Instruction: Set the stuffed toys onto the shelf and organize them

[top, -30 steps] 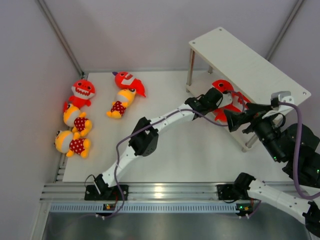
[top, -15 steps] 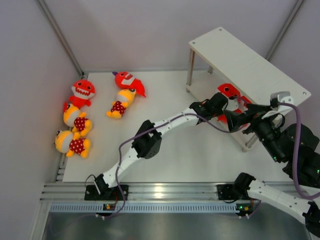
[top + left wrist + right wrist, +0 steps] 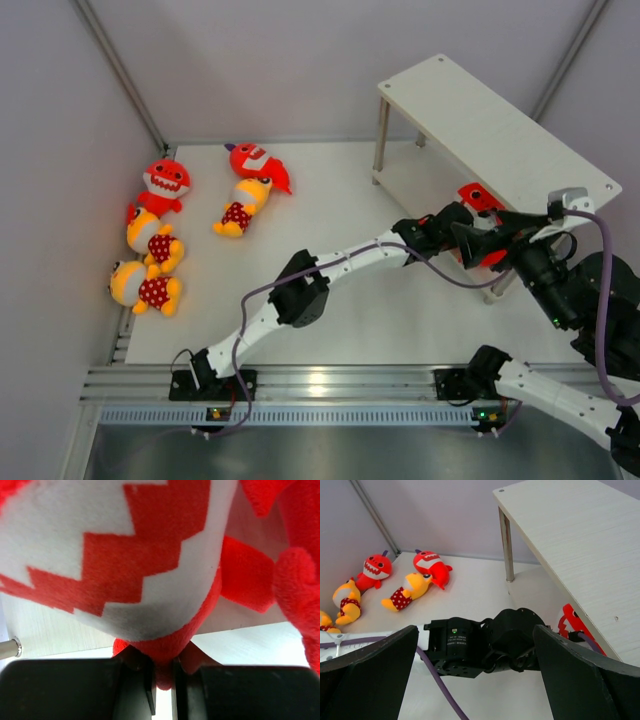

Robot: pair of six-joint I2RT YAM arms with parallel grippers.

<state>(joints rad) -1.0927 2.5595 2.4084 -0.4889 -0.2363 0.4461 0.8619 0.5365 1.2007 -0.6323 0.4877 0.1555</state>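
Note:
I need to move my left gripper outward onto the lower level's bare part (image 3: 427, 184) (image 3: 50, 626) and let go of the shark's lower edge, because that open board is outward of my gripper.
My left gripper (image 3: 452, 224) is shut on the lower edge of a red shark (image 3: 480, 197) with a white toothy mouth, holding it under the top board of the pale two-tier shelf (image 3: 490, 120), over the right part of the lower tier. In the left wrist view the shark (image 3: 150, 555) fills the frame above the closed gripper (image 3: 164, 685). My right gripper (image 3: 492, 236) is open and empty just in front of the left wrist, with the shark (image 3: 572, 622) beyond it. Two more red sharks (image 3: 166, 180) (image 3: 255, 160) and three yellow-orange figures (image 3: 245, 205) (image 3: 150, 240) (image 3: 145, 288) lie on the table at the left.
The shelf's grey metal legs (image 3: 381, 135) stand at its left end and a front leg (image 3: 497, 285) is near my right gripper. Grey walls close the table at the left and back. My left arm (image 3: 300, 285) stretches diagonally across the middle.
My left gripper has carried the red shark to the right, further under the shelf's top board. The right gripper has stayed open and moved little.

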